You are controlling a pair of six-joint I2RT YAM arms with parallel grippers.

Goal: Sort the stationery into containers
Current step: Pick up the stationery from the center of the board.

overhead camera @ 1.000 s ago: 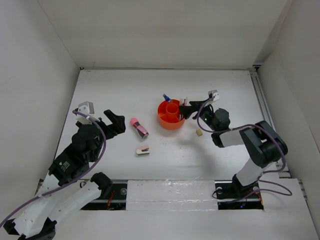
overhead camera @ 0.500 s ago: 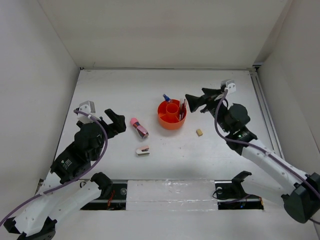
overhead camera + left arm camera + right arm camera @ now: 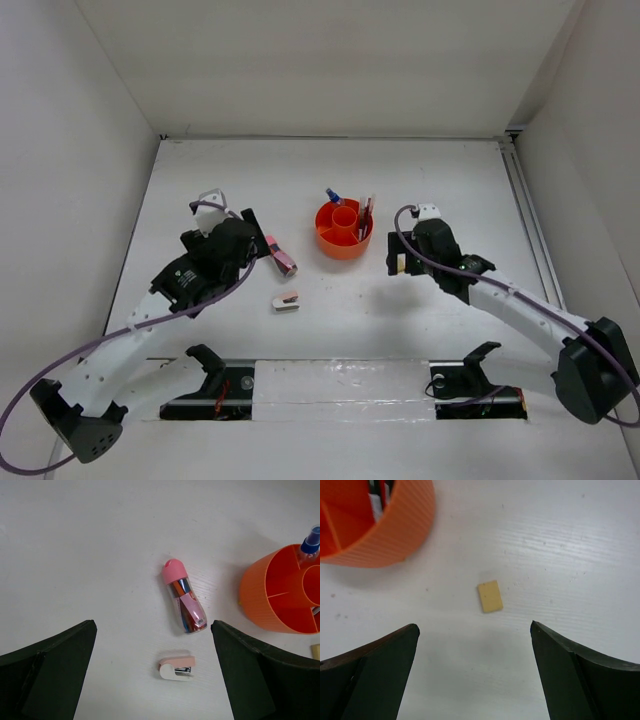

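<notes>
I will next lower my right gripper onto the tan eraser (image 3: 401, 264) (image 3: 490, 596) and close across its long sides, because the eraser is below on the tabletop, lined up between my open fingers.
The orange tub (image 3: 343, 228) stands mid-table with the blue-capped bottle (image 3: 333, 196) and a red pen (image 3: 368, 210) in its outer compartments. The pink-capped tube (image 3: 280, 257) lies to its left, and the white-and-pink stapler (image 3: 286, 302) lies nearer me. My left gripper (image 3: 257, 244) is open and empty just left of the tube. Its wrist view shows the tube (image 3: 184, 597) and stapler (image 3: 177, 666) ahead between the open fingers (image 3: 55, 665). My right gripper (image 3: 398, 258) is open and empty over the tan eraser (image 3: 490, 596), which lies ahead between its fingers (image 3: 580, 675).
The tub's ribbed wall shows at the right of the left wrist view (image 3: 272, 597) and at the top left of the right wrist view (image 3: 395, 535). White walls close in the table on three sides. A rail runs along the right edge.
My left arm has reached forward and right, up to the pink-capped tube. My right gripper has left the tub's right rim and come down over the eraser.
</notes>
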